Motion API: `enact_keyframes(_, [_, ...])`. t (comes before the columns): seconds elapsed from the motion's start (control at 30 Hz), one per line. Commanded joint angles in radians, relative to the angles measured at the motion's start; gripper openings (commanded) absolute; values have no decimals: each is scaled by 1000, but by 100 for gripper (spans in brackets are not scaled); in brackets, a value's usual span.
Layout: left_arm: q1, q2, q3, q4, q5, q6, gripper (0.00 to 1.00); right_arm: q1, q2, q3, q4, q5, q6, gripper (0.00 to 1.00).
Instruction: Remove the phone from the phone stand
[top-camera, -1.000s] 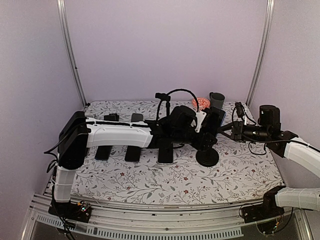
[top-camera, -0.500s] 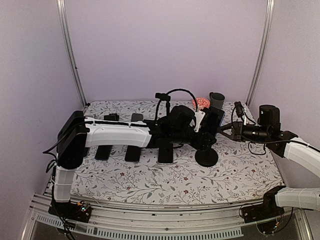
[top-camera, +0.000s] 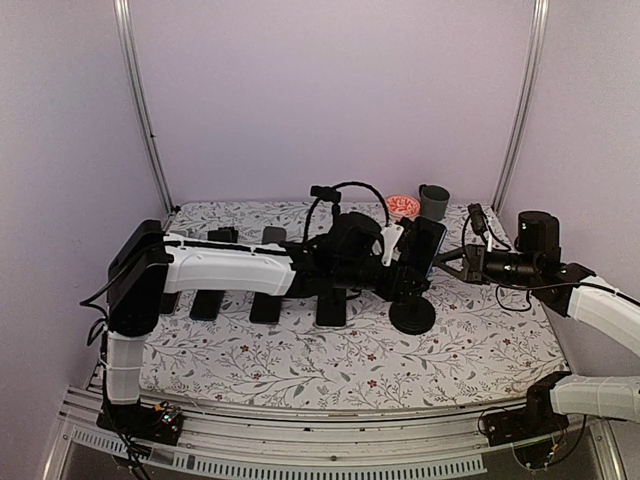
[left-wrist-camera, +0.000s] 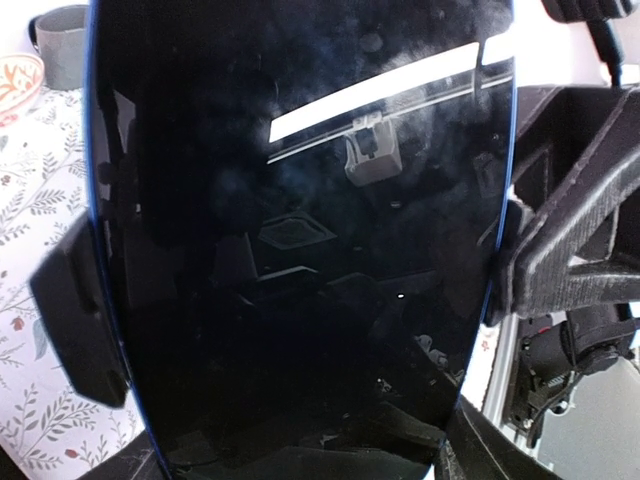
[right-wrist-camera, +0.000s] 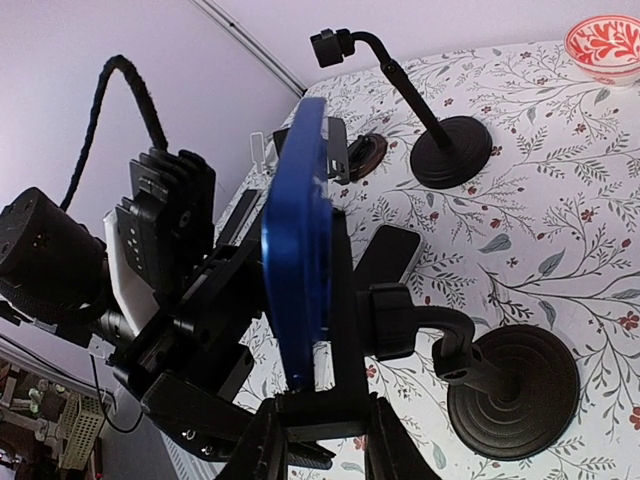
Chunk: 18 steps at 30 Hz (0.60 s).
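My right gripper needs to carry the stand outward to the tabletop before the red patterned bowl (right-wrist-camera: 545, 220) and let go of its cradle, because that spot is bare.
The phone (top-camera: 432, 243), in a blue case, stands upright in the black phone stand (top-camera: 413, 316) at mid-right of the table. Its dark screen (left-wrist-camera: 300, 250) fills the left wrist view. My left gripper (top-camera: 418, 262) reaches in from the left and is shut on the phone's lower sides (left-wrist-camera: 310, 450). In the right wrist view the phone (right-wrist-camera: 298, 240) is edge-on against the stand's cradle, above the round base (right-wrist-camera: 515, 395). My right gripper (right-wrist-camera: 322, 440) is shut on the cradle's bottom foot; in the top view it (top-camera: 448, 262) comes in from the right.
A second, gooseneck stand (top-camera: 325, 195) stands behind, its base (right-wrist-camera: 450, 150) near. A red patterned bowl (top-camera: 402, 206) and a grey cup (top-camera: 434, 200) sit at the back. Several dark phones (top-camera: 331, 305) lie flat to the left under my left arm.
My left arm has shifted slightly left and the phone has tipped a little with it. The right gripper and the stand base have stayed almost in place.
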Motion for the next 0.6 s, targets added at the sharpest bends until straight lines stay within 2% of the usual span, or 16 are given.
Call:
enact_keyframes(0.0, [121, -46, -44, 24, -37, -74, 18, -15, -26, -31, -76, 9, -1, 0])
enact_keyframes(0.2, [123, -54, -49, 109, 65, -49, 16, -15, -33, -34, -91, 18, -8, 0])
enact_keyframes(0.37, [82, -50, -15, 176, 235, 50, 15, -16, -24, -22, -89, 41, -6, 0])
enact_keyframes(0.57, [29, -50, -9, 265, 396, 88, 14, -15, -21, -13, -79, 64, 1, 0])
